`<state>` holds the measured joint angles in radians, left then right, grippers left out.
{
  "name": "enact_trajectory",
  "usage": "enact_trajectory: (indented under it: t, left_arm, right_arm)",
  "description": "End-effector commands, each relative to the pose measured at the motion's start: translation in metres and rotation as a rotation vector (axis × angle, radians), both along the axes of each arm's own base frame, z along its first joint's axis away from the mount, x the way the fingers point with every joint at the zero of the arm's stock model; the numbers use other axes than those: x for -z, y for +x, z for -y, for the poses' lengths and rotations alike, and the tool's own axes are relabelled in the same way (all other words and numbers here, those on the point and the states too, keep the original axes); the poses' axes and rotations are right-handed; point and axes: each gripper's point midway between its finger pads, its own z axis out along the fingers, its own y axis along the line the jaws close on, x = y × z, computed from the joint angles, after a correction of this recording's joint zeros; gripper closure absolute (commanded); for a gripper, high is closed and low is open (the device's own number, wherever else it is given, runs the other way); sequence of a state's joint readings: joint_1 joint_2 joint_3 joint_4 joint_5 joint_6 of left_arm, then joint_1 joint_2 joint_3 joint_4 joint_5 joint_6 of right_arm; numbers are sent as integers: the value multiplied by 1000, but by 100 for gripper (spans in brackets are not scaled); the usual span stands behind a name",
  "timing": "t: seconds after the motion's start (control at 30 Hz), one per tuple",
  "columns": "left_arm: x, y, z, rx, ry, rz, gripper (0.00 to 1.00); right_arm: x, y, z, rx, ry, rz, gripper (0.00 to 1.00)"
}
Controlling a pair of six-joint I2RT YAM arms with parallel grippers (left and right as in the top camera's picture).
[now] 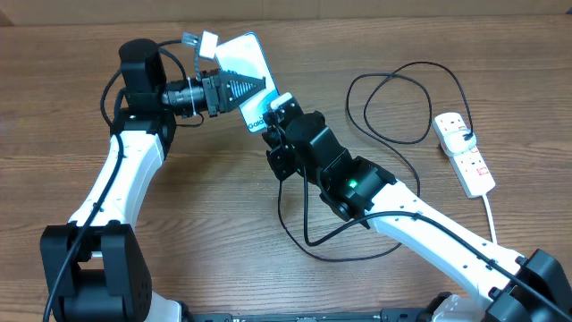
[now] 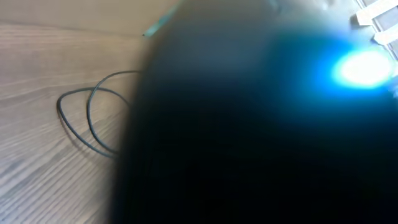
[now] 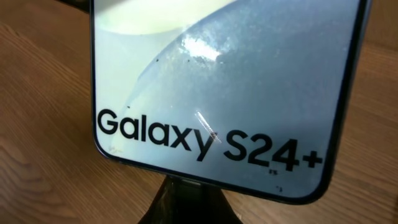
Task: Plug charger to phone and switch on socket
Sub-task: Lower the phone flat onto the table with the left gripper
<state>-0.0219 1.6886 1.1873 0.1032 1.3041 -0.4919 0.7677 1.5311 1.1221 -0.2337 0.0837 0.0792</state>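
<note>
The left gripper moves down and back next, lays the tilted phone flat on the bare wood between the arms and releases it.
My left gripper (image 1: 239,89) is shut on the phone (image 1: 243,61) and holds it tilted above the table at the back left. The phone's light screen reading "Galaxy S24+" fills the right wrist view (image 3: 236,81). My right gripper (image 1: 275,109) is at the phone's lower edge, shut on the charger's black plug. Its dark tips (image 3: 193,202) touch that edge, and the plug itself is hard to separate from them. The charger cable (image 1: 307,224) trails from it across the table. The white socket strip (image 1: 465,154) lies at the far right. The left wrist view is mostly blocked by a dark blur.
The black cable makes loops (image 1: 402,140) between the arms and the strip, and the loops also show in the left wrist view (image 2: 89,115). The strip's white cord (image 1: 491,219) runs toward the front right. The table is bare wood elsewhere.
</note>
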Motion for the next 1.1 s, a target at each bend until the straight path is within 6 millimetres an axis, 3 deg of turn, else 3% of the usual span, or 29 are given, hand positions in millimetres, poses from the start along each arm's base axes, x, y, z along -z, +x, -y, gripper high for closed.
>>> enact_trajectory:
  t: [0.0,0.1,0.13,0.23,0.33,0.37,0.53,0.63,0.77,0.9,1.07]
  left_arm:
    - [11,-38,32,180,-31,-21,96]
    - [12,-37,32,172,-26,-16,96]
    - [12,-36,32,167,-24,-18,96]
    - [18,-29,31,119,2,-36,96]
    - [38,-8,24,-22,84,-87,96]
    - [54,5,18,-132,154,-130,96]
    - [78,8,24,-188,246,-172,96]
    - [96,1,29,-152,278,-201,96]
    - [126,-13,30,-56,277,-267,96]
    - [175,-19,6,-66,310,-447,96]
    - [216,-23,-34,-139,341,-624,96]
  right_arm:
    - [-97,13,-14,5,191,139,96]
    - [-97,11,-14,-2,192,135,95]
    - [-100,11,-14,-2,200,143,83]
    - [-102,8,-12,3,203,132,65]
    - [-101,2,-5,19,205,91,53]
    - [-103,-5,2,32,211,64,45]
    - [-127,-21,18,39,235,83,23]
    - [-146,-24,30,64,259,123,18]
    - [-149,-19,42,99,257,135,15]
    - [-140,-19,47,109,229,108,13]
    - [-139,-19,47,109,226,105,12]
